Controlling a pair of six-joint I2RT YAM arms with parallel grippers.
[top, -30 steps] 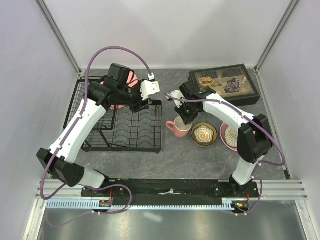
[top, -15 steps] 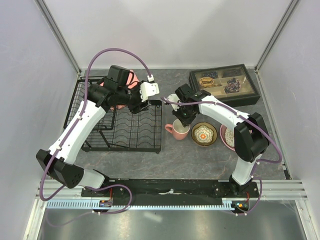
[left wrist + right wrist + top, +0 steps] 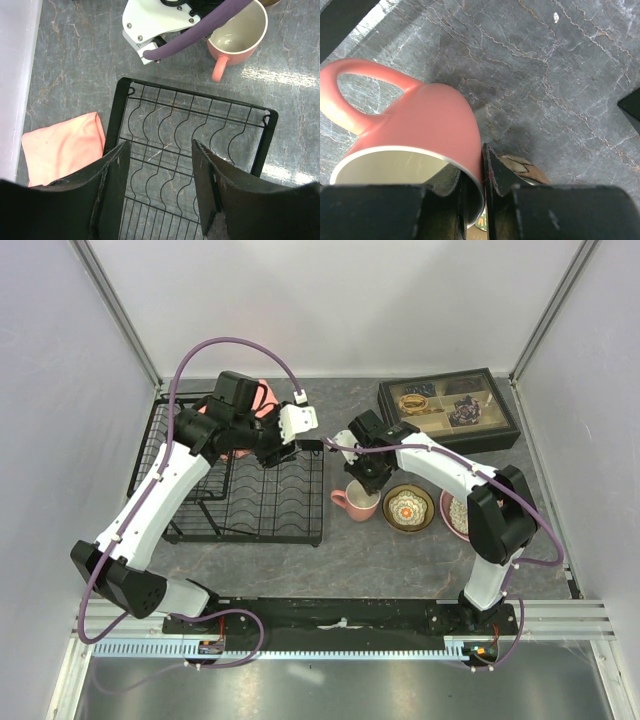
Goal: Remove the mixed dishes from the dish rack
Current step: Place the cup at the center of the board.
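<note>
The floral bowl crowds the mug's other side, so my right gripper should ease slightly toward the dish rack [image 3: 250, 500] and release the mug beside it on the tabletop.
The pink handled mug [image 3: 357, 502] [image 3: 415, 125] [image 3: 237, 35] is just right of the dish rack [image 3: 250, 500] [image 3: 190, 135], at or just above the tabletop. My right gripper [image 3: 366, 478] [image 3: 477, 185] is shut on its rim, one finger inside and one outside. The small brown floral bowl [image 3: 408, 508] [image 3: 520, 167] sits beside the mug. Further right a speckled bowl rests in the pink plate [image 3: 446, 512], partly hidden by my right arm. My left gripper [image 3: 280, 452] [image 3: 162, 190] hangs open over the rack's bare wire base, with nothing between its fingers.
A black compartmented tray of trinkets [image 3: 448, 408] stands at the back right. A pink folded cloth [image 3: 62, 150] [image 3: 262, 400] lies on the table behind the rack. The rack's tall basket section [image 3: 185, 465] is on its left side.
My right gripper has shifted slightly left and nearer with the mug still held. The left arm has barely moved.
</note>
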